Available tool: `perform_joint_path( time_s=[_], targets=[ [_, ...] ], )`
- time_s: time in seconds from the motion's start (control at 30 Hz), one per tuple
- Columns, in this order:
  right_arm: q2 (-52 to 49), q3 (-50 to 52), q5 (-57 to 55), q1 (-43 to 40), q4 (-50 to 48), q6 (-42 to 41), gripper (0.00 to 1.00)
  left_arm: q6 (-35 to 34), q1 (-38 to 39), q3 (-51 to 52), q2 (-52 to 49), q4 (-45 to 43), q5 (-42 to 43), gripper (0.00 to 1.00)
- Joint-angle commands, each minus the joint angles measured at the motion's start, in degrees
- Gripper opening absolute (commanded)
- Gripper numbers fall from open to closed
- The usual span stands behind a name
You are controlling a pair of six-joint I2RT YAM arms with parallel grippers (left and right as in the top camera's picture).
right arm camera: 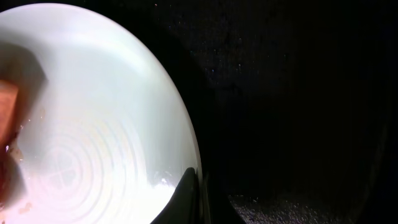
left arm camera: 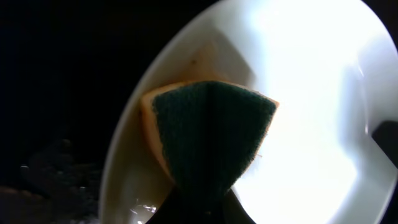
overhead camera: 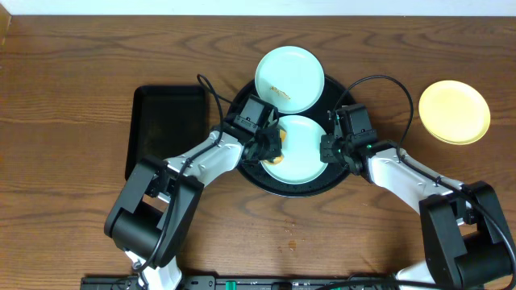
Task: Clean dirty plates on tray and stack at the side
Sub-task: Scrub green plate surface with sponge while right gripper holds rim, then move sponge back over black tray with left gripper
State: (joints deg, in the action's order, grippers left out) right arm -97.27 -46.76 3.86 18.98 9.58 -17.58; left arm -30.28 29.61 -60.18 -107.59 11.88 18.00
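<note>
My left gripper holds the sponge on the plate. It will next lift the sponge off the plate and then lower it onto the smaller rectangular black tray [overhead camera: 168, 124], where that tray's surface is empty.
The round black tray [overhead camera: 255, 173] holds a mint-blue plate [overhead camera: 306, 153]. My left gripper [overhead camera: 270, 149] is shut on an orange and green sponge [left arm camera: 211, 134], which presses on this plate's [left arm camera: 311, 93] left part. My right gripper [overhead camera: 329, 151] is shut on the plate's right rim, one finger over the plate [right arm camera: 93, 124] and one outside it [right arm camera: 198, 199]. A second mint-blue plate [overhead camera: 289, 78] with a brown smear rests across the tray's far rim. A pale yellow plate [overhead camera: 454, 111] lies on the bare wood at the right.
A smaller rectangular black tray [overhead camera: 165, 129] lies left of the round one, close to my left arm. Brown crumbs dot the wood near the front [overhead camera: 292, 228]. Both arms reach in from the near edge.
</note>
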Motion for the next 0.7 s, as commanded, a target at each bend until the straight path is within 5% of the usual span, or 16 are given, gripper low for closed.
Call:
perform_joint_path(
  time_s=[0.0, 0.23, 0.5, 0.67],
  targets=[
    [-0.9, 0.44, -1.05, 0.55, -0.02, -0.59, 0.01, -1.81, 0.17, 0.72, -1.14, -0.63, 8.96, 0.08],
    [-0.9, 0.44, -1.05, 0.55, -0.02, -0.57, 0.01, -3.96, -0.46, -0.81, -0.81, -8.55, 26.82, 0.08],
    [-0.9, 0.44, -1.05, 0.55, -0.02, -0.57, 0.02, -3.28, -8.81, -4.11, 3.91, -7.87, 27.87, 0.08],
    [-0.9, 0.44, -1.05, 0.55, -0.07, -0.57, 0.13, 2.84, -17.86, -4.11, 8.41, -1.33, 26.01, 0.08]
  ],
)
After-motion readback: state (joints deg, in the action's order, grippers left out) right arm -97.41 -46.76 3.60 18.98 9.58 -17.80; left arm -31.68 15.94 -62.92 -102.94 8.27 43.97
